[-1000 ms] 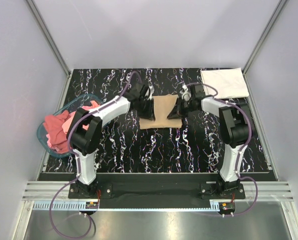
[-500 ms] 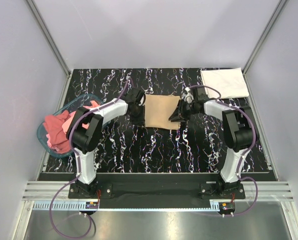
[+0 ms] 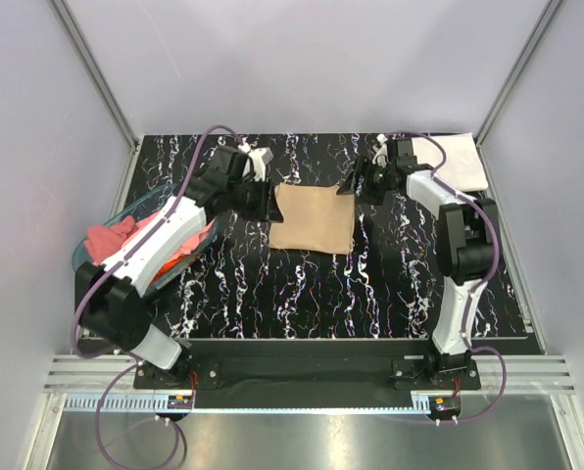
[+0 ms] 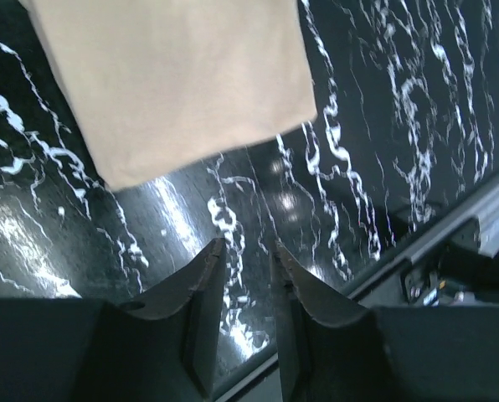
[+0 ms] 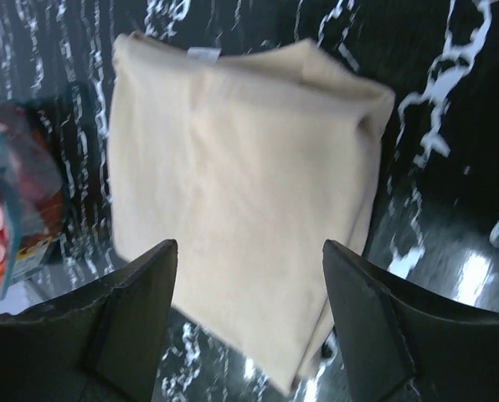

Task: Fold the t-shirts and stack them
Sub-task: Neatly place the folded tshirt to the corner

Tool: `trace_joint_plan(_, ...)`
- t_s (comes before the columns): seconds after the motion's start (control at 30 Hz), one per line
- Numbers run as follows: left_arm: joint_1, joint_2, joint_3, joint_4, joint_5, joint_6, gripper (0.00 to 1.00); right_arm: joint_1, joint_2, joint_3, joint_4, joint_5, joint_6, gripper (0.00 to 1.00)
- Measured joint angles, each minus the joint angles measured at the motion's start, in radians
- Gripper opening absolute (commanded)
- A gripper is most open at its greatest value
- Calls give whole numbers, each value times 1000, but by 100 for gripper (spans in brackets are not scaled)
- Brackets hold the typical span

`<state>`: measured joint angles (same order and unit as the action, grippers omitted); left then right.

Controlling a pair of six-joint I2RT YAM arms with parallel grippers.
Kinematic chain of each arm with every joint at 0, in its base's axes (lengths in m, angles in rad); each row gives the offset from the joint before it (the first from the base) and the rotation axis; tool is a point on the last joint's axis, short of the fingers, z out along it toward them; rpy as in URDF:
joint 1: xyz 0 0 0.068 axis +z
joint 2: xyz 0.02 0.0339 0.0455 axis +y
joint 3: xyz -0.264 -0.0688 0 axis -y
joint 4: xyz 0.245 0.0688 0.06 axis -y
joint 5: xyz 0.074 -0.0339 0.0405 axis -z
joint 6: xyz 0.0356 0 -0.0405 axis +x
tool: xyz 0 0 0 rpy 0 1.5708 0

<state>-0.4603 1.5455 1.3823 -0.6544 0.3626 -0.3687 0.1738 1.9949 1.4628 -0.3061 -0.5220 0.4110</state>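
The raised fold at the tan t-shirt's far corner (image 3: 346, 192) (image 5: 362, 115) toward the white t-shirt is below my right gripper, so next I should lower the gripper's open fingers to either side of that fold.
A tan t-shirt (image 3: 312, 217) lies folded into a flat rectangle on the black marbled table (image 3: 302, 294), its white neck label (image 5: 203, 54) at the far edge. To its left, my left gripper (image 3: 265, 204) is off the cloth; its jaws stand a narrow gap apart with nothing between them (image 4: 246, 247). My right gripper (image 3: 357, 186) hovers at the shirt's right upper corner, wide open and empty, with the tan t-shirt (image 5: 241, 193) under it. A folded white t-shirt (image 3: 463, 162) lies at the back right. Pink t-shirts (image 3: 101, 240) are heaped in the basket.
The translucent blue basket (image 3: 81, 262) sits at the table's left edge, partly under my left arm, and shows at the left of the right wrist view (image 5: 2, 251). A metal frame rail (image 4: 450, 226) runs along the table's edge near my left gripper.
Both grippers have let go of the tan t-shirt and drawn back from it toward the far side. The right jaws opened wide. The left arm swung out to the left. The shirt now lies flat.
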Motion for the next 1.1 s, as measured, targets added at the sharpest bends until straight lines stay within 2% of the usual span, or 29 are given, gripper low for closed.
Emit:
trace_joint_plan(0.13, 10, -64, -88, -6, 28, 44, 33, -3, 116, 101, -24, 17, -49, 79)
trace_joint_plan(0.4, 22, -71, -201, -11, 34, 90, 33, -3, 247, 225, -89, 50, -164, 81)
trace_joint_plan(0.5, 22, -72, -202, -3, 44, 93, 33, -3, 278, 267, -89, 29, -195, 79)
trace_joint_plan(0.77, 24, -81, -202, -2, 47, 101, 33, -4, 345, 346, -97, -46, -228, 64)
trace_joint_plan(1.1, 35, -82, -202, -2, 53, 101, 33, -4, 387, 381, -110, -155, -239, 60)
